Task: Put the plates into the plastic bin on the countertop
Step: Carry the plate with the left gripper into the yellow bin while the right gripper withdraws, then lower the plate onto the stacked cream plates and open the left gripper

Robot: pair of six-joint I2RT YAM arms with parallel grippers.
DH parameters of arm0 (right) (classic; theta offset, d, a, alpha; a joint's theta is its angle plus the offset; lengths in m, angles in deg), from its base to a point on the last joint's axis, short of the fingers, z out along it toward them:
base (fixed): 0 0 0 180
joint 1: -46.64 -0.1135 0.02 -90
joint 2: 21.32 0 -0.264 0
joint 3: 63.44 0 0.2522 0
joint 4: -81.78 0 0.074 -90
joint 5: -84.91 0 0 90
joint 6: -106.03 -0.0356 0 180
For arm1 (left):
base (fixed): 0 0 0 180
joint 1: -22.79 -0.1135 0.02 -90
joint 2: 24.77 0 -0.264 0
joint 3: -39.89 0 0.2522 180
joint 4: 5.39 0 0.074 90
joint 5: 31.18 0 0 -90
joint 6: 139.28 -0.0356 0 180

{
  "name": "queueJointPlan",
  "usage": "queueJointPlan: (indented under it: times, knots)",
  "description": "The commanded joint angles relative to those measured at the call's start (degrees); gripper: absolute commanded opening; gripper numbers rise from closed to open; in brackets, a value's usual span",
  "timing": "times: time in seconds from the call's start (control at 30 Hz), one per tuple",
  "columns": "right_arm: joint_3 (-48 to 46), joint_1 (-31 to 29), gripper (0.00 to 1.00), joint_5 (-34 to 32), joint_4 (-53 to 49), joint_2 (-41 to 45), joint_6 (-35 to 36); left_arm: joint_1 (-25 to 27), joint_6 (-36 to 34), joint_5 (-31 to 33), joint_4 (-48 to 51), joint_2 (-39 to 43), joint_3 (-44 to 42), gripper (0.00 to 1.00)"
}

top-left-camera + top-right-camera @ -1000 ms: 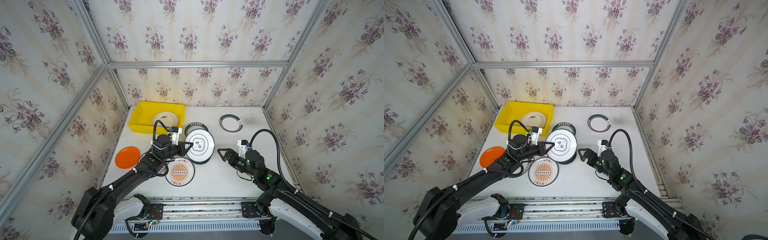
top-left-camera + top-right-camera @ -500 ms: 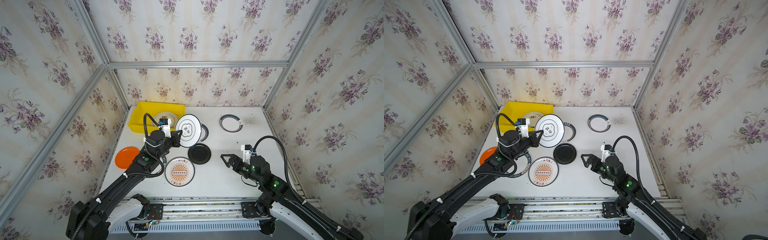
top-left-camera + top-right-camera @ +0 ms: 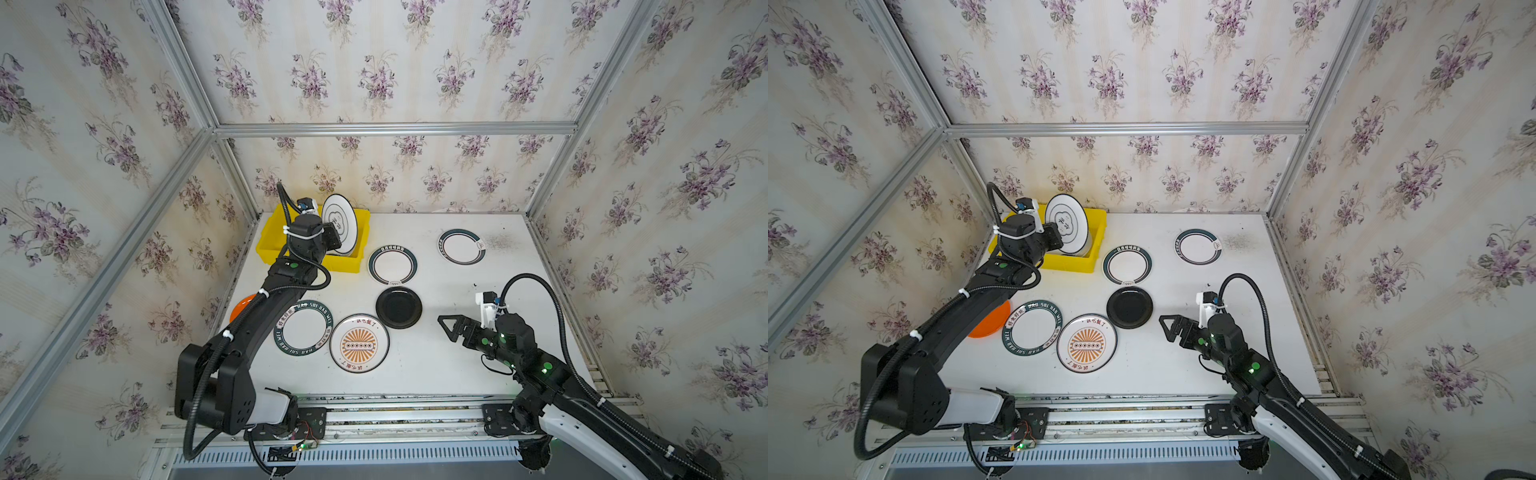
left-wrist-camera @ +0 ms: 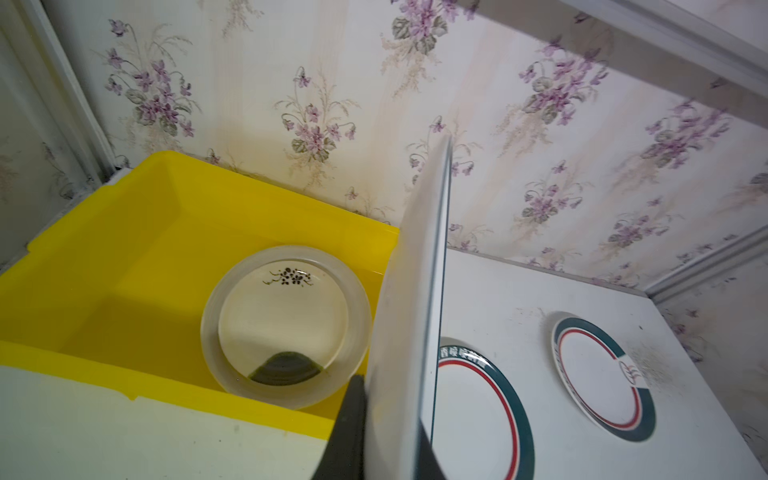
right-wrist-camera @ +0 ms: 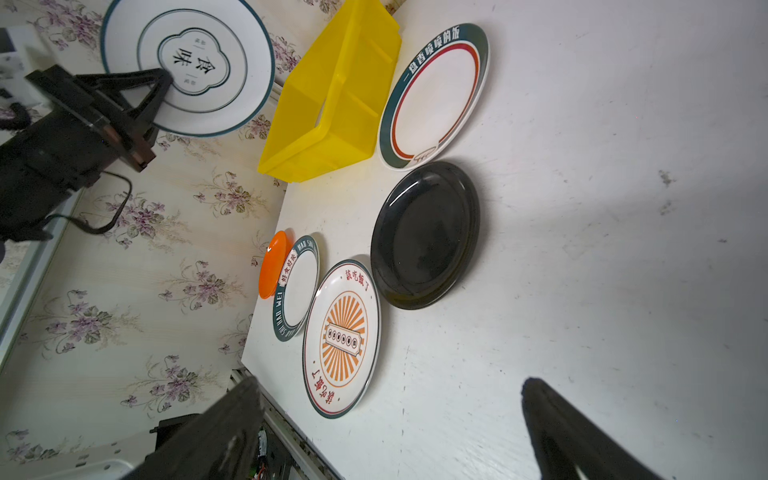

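I should move my left gripper outward and down over the cream plate (image 4: 286, 324) in the yellow bin to let go of the white plate, because the white plate is still hanging above the bin.
My left gripper (image 3: 332, 237) is shut on a white plate with a thin dark rim (image 3: 340, 224), which it holds on edge above the right part of the yellow plastic bin (image 3: 270, 249). In the left wrist view the held plate (image 4: 415, 311) is edge-on, and a cream plate (image 4: 286, 324) lies flat in the bin (image 4: 124, 249). My right gripper (image 3: 446, 329) stands open and empty over the countertop (image 3: 457, 365), right of the black plate (image 3: 399, 308).
On the countertop lie two green-rimmed plates (image 3: 392, 266) (image 3: 461, 246), a lettered green-rimmed plate (image 3: 304, 328), an orange-sunburst plate (image 3: 359, 343) and an orange plate (image 3: 243, 305) partly under my left arm. Walls and aluminium rails close in three sides.
My left gripper has carried the white plate from the middle of the table back and left to above the bin, uncovering the black plate. My right gripper has drawn back a little.
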Motion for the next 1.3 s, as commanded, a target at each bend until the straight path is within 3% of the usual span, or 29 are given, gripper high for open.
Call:
queueJointPlan:
  times: [0.0, 0.17, 0.3, 0.57, 0.9, 1.27]
  knots:
    - [-0.6, -0.1, 1.0, -1.6, -1.4, 1.6, 2.4, -2.5, -1.1, 1.6, 0.9, -5.7, 5.3, 0.0]
    - [-2.2, 0.0, 1.0, -4.5, -1.3, 4.6, 4.6, -7.7, 1.6, -8.8, 8.1, -18.3, 18.0, 0.0]
    - [-1.2, 0.0, 1.0, -5.8, -4.6, 5.9, 8.7, -8.5, 1.1, -9.0, 9.7, -23.9, 22.7, 0.0]
    - [-1.5, 0.0, 1.0, -10.8, -7.7, 8.2, 24.2, -9.2, 2.1, -14.7, 14.1, -30.7, 31.4, 0.0]
    - [-5.8, 0.0, 1.0, -9.8, -5.1, 10.7, 19.8, -9.6, 3.4, -17.0, 15.6, -34.6, 34.4, 0.0]
    - [-6.3, 0.0, 1.0, -12.2, -5.0, 12.0, 20.1, -9.5, 0.4, -13.5, 18.8, -37.0, 34.6, 0.02]
